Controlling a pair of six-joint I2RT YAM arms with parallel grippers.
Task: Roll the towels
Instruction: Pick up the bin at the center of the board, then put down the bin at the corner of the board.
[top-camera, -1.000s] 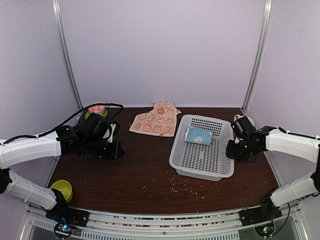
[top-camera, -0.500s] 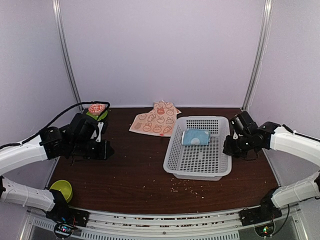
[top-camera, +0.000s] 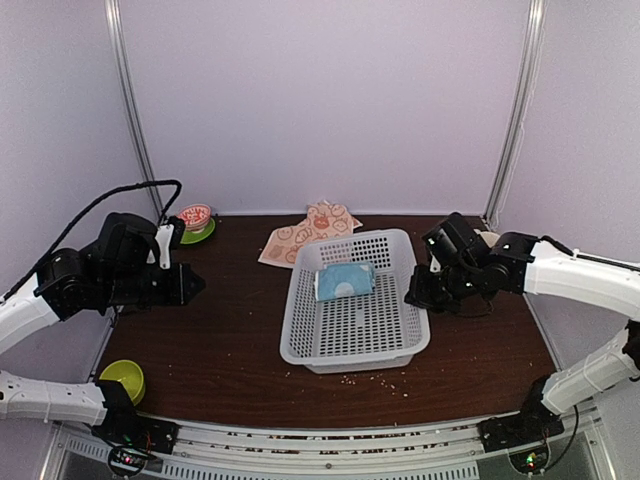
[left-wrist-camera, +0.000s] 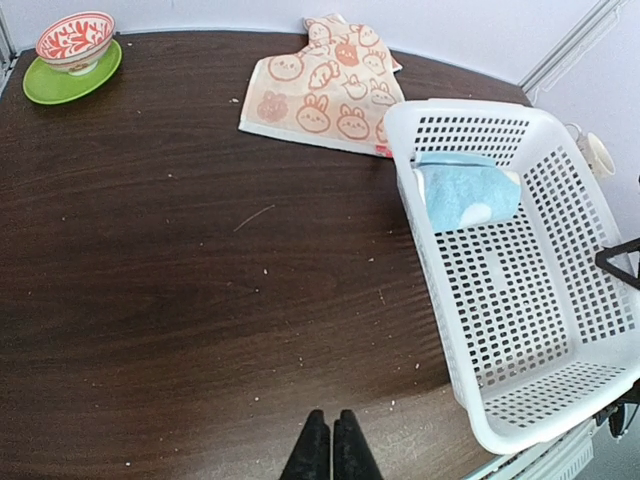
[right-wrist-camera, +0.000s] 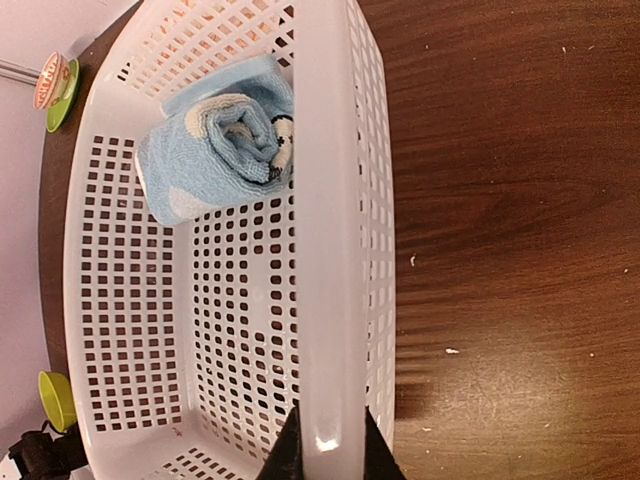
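Next, my right gripper shifts the basket to the left in the top view, onto bare table by the lime-green cup, since the basket crowds the cream towel.
A light blue towel (top-camera: 345, 281) (left-wrist-camera: 465, 190) (right-wrist-camera: 215, 150) lies rolled up at the far end of a white perforated basket (top-camera: 350, 360) (left-wrist-camera: 437, 300) (right-wrist-camera: 325, 250). A cream towel with orange rabbit prints (top-camera: 310, 240) (left-wrist-camera: 325, 85) lies flat on the table behind the basket, partly hidden by it in the top view. My right gripper (top-camera: 418, 295) (right-wrist-camera: 328, 455) is shut on the basket's right rim, one finger on each side of it. My left gripper (top-camera: 190, 283) (left-wrist-camera: 330, 425) hovers over bare table at the left, shut and empty.
A red-patterned bowl on a green saucer (top-camera: 195, 220) (left-wrist-camera: 75, 38) stands at the back left. A lime-green cup (top-camera: 123, 380) sits near the front left edge. Crumbs are scattered on the dark wood in front of the basket. Walls close in on three sides.
The right gripper has dragged the basket, with the blue towel in it, leftward toward the table's middle. The left arm has pulled back to the left.
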